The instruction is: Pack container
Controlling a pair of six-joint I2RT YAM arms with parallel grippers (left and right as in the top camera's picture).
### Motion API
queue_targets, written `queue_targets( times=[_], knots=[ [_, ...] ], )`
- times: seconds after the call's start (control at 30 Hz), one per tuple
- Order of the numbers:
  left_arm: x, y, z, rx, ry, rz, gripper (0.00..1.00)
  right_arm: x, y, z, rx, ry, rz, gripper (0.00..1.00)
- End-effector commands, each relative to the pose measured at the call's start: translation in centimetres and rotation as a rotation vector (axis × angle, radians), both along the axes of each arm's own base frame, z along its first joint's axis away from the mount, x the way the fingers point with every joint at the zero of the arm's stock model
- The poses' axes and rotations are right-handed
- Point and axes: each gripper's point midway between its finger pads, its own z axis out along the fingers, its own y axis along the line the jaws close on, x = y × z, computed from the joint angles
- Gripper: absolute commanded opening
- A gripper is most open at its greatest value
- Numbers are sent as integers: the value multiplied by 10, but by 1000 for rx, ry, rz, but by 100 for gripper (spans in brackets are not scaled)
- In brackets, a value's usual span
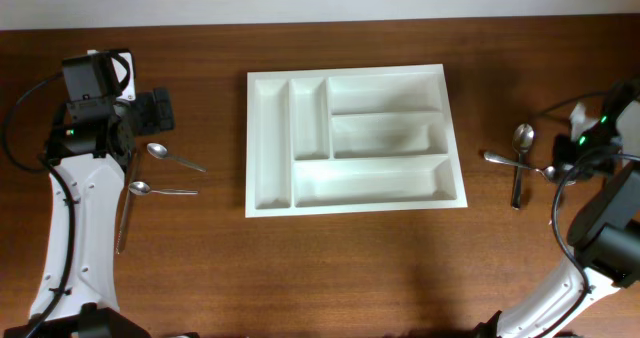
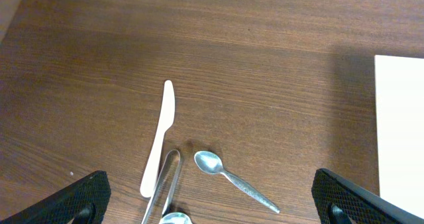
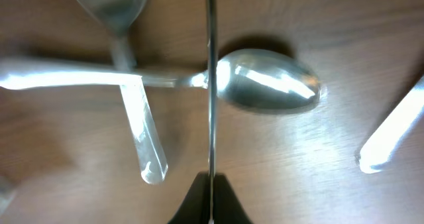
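The container's farthest wide section is empty. My right gripper needs to carry the metal utensil past the crossed spoons and over that section next.
The container is a white five-compartment tray lying empty at the table's centre; its edge shows in the left wrist view. My left gripper is open and empty above two metal spoons, a white plastic knife and metal tongs. My right gripper is shut on a thin metal utensil seen edge-on, low over the table. Under it lie two crossed spoons.
A metal fork lies to the right of the right gripper. A long thin utensil lies beside the left arm. Dark wooden tabletop stretches in front of the tray.
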Motion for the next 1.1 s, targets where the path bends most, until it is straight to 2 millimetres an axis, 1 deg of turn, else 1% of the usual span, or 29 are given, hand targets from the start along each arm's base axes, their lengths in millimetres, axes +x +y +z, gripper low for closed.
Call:
queue_targets(
  times=[0.0, 0.07, 0.13, 0.17, 0.23, 0.3, 0.33, 0.37, 0.47, 0.53, 0.57, 0.63, 0.7, 0.8, 0.87, 0.93, 1.0, 1.07],
  knots=[
    [4, 2, 8, 19, -13, -9, 99, 46, 35, 95, -17, -238, 130, 4],
    [4, 2, 8, 19, -13, -9, 99, 64, 66, 124, 6, -319, 256, 4],
    [4, 2, 8, 18, -13, -9, 99, 80, 97, 144, 4, -380, 393, 4],
    [4, 2, 8, 19, -13, -9, 99, 87, 112, 150, 0, -403, 465, 4],
    [4, 2, 8, 18, -13, -9, 99, 99, 151, 157, -9, -449, 689, 4],
    [4, 2, 8, 19, -13, -9, 99, 106, 187, 156, -18, -476, 929, 4],
    [4, 2, 8, 18, -13, -9, 99, 107, 217, 151, -22, -479, 1132, 4],
    [4, 2, 8, 19, -13, -9, 99, 107, 234, 147, -23, -478, 1256, 4],
    [4, 2, 8, 18, -13, -9, 99, 109, 276, 130, -18, -474, 1554, 4],
    [4, 2, 8, 18, -13, -9, 99, 111, 295, 119, -14, -471, 1683, 4],
    [4, 2, 8, 18, -13, -9, 99, 115, 306, 109, -14, -473, 1762, 4],
    [4, 2, 8, 18, -13, -9, 99, 128, 317, 93, -31, -486, 1836, 4],
    [4, 2, 8, 19, -13, -9, 99, 143, 322, 80, -49, -507, 1848, 4],
    [4, 2, 8, 19, -13, -9, 99, 168, 326, 55, -77, -536, 1848, 4],
    [4, 2, 8, 18, -13, -9, 99, 179, 329, 39, -85, -546, 1847, 4],
    [4, 2, 8, 18, -13, -9, 99, 188, 330, 23, -88, -549, 1847, 4],
    [4, 2, 8, 18, -13, -9, 99, 191, 333, 10, -77, -545, 1848, 4],
    [4, 2, 8, 18, -13, -9, 99, 190, 336, 5, -61, -536, 1818, 5]
  ],
)
